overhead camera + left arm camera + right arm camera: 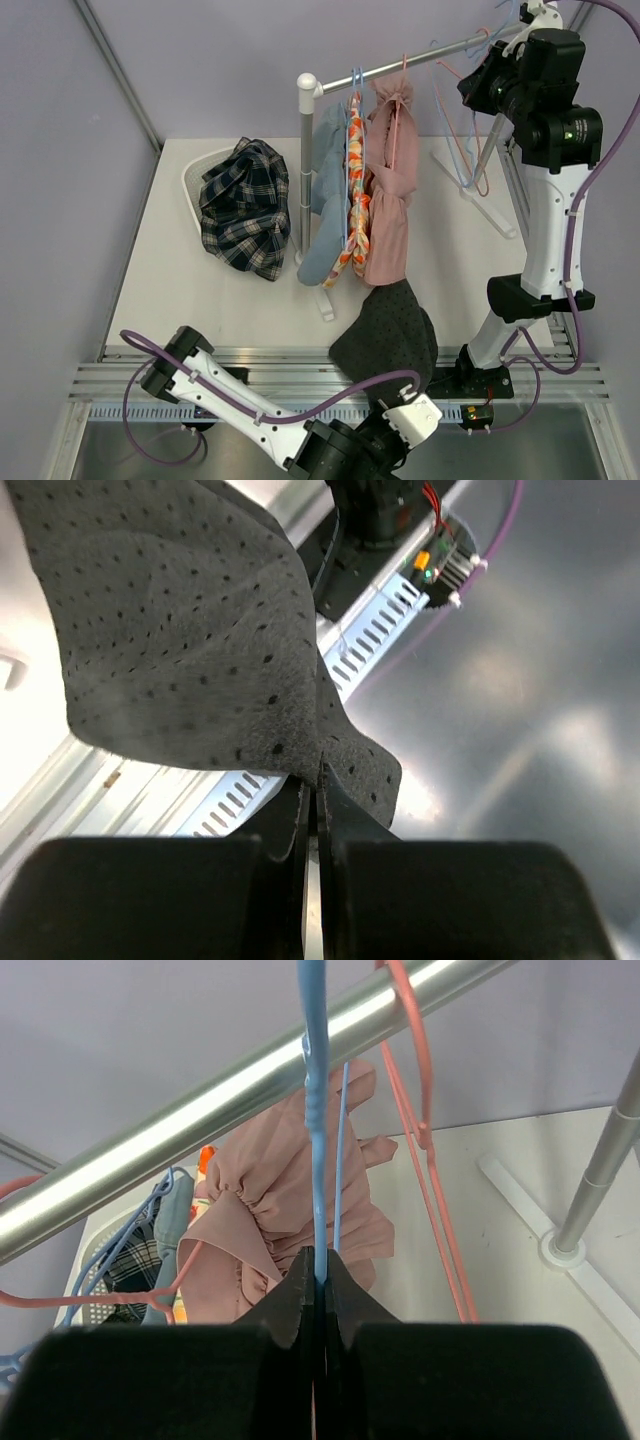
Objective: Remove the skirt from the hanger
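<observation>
Next, my right gripper eases toward the hanging pink skirt and releases the blue wire, since the dotted skirt (390, 335) already lies clear of the blue hanger.
A dark grey dotted skirt (390, 335) lies off its hanger at the table's near edge and hangs over the aluminium rail. My left gripper (318, 780) is shut on its hem (180, 630); from above the gripper (403, 392) sits just below the skirt. My right gripper (320, 1265) is shut on the wire of an empty blue hanger (318, 1160) that hangs on the metal rail (250, 1100). From above it (483, 88) is high at the rail's right end, by the blue hanger (462, 150).
On the rail (420, 58) hang a pink skirt (390, 190), an orange patterned garment (356, 190) and a light blue garment (322, 200). An empty pink hanger (430, 1160) hangs beside the blue one. A white basket (190, 180) holds plaid cloth (245, 205).
</observation>
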Available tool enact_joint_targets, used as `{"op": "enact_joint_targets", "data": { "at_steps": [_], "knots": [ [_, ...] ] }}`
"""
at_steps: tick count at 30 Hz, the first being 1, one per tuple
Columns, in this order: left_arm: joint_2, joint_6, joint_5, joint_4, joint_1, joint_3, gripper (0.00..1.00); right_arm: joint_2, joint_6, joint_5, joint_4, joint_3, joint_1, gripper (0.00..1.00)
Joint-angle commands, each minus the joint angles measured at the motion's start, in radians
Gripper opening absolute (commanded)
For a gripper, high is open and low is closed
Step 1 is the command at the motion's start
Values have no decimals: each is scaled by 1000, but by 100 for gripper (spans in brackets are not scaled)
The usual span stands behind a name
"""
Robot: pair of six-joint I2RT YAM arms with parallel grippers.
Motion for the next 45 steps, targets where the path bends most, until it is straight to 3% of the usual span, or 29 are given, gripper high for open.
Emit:
{"op": "enact_joint_targets", "data": {
  "at_steps": [1, 6, 14, 17, 21, 22, 24, 25, 27, 28, 29, 31, 35, 37, 40, 41, 42, 45],
  "knots": [
    [-74, -9, -136, 57, -328, 28, 0, 1, 14, -82, 98, -19, -2, 0],
    [-181, 201, -183, 198, -245, -29, 0, 0, 16, -153, 104, -71, -2, 0],
    [-306, 402, -418, -14, -142, 176, 0, -98, -1, -166, 123, -286, -2, 0],
    [-413, 650, -488, 77, -103, 200, 0, -165, 8, -165, 176, -424, -2, 0],
    [-551, 1088, -581, 457, -3, 171, 0, -218, 9, -153, 203, -545, -2, 2],
    [-615, 1282, -579, 643, 21, 122, 0, -238, 9, -150, 206, -561, -2, 17],
    [-674, 1458, -578, 807, 107, 80, 0, -255, 9, -147, 206, -596, -2, 55],
    [-707, 1550, -565, 853, 141, 62, 0, -276, 9, -142, 204, -607, -2, 66],
    [-793, 1559, -501, 874, 255, 57, 0, -301, 6, -133, 203, -643, -2, 80],
    [-813, 1571, -471, 874, 288, 60, 0, -329, 6, -121, 203, -654, -2, 94],
    [-829, 1588, -460, 880, 316, 69, 0, -339, 6, -116, 201, -664, -2, 99],
    [-852, 1682, -453, 913, 348, 72, 0, -368, 5, -103, 200, -682, -2, 100],
    [-818, 1952, -496, 1151, 412, 34, 0, -410, 17, -118, 198, -699, -2, 99],
    [-798, 1979, -484, 1112, 479, 22, 0, -427, 20, -129, 192, -700, -2, 99],
    [-747, 1860, -423, 886, 667, 23, 0, -450, 23, -141, 184, -705, -2, 99],
    [-722, 1821, -400, 831, 807, 22, 0, -456, 23, -142, 183, -714, -2, 99],
    [-697, 1718, -371, 770, 875, 25, 0, -468, 25, -145, 181, -719, -2, 99],
    [-619, 1504, -108, 549, 1158, 121, 0, -494, 22, -164, 178, -745, -2, 99]
  ]
}}
